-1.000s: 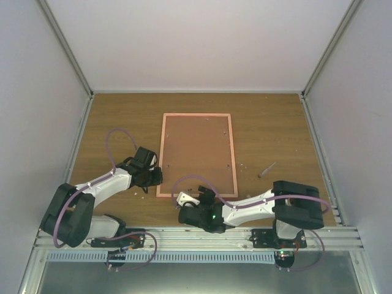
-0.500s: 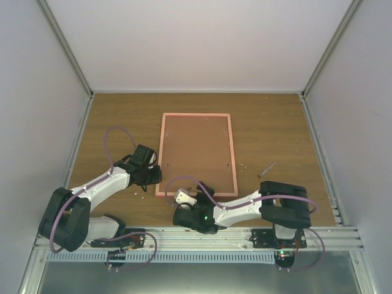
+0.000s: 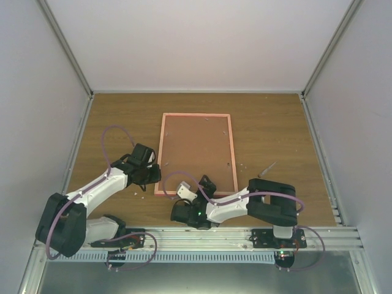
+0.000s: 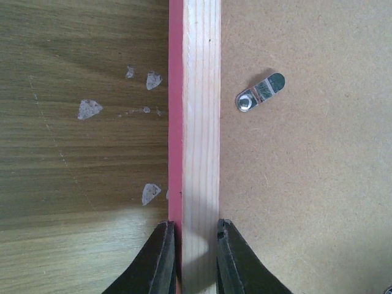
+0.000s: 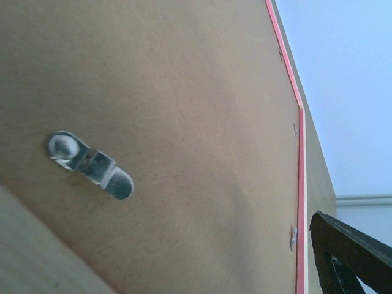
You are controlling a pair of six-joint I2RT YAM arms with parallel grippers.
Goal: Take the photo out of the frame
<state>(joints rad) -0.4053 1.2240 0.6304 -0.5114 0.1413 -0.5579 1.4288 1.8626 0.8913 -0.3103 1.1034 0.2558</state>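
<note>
My right gripper moves onto the near bar beside the metal turn clip (image 5: pixel 92 165) next and closes on that bar, since my left gripper already holds one bar.
The pink-red frame (image 3: pixel 196 153) lies face down in the middle of the table, its brown fibreboard back up. The photo is hidden under that back. My left gripper (image 3: pixel 153 174) is shut on the frame's left rail near its near corner. In the left wrist view my left gripper (image 4: pixel 195 245) has one finger on each side of the rail (image 4: pixel 201 122). My right gripper (image 3: pixel 205 184) is at the frame's near edge, low over the back. The right wrist view shows one black finger (image 5: pixel 349 257) at the far right, with nothing between the jaws. A metal turn clip (image 5: pixel 92 165) sits on the back close to it.
Another metal clip (image 4: pixel 260 92) sits on the back beside the left rail. White flecks (image 4: pixel 89 109) lie on the wood left of the frame. A small pale grey stick (image 3: pixel 267 168) lies right of the frame. Grey walls enclose the table, with a metal rail (image 3: pixel 196 236) at the near edge.
My right arm has swung left and its gripper has moved up to the frame's near edge. My left gripper keeps its hold on the left rail, shifted very slightly.
</note>
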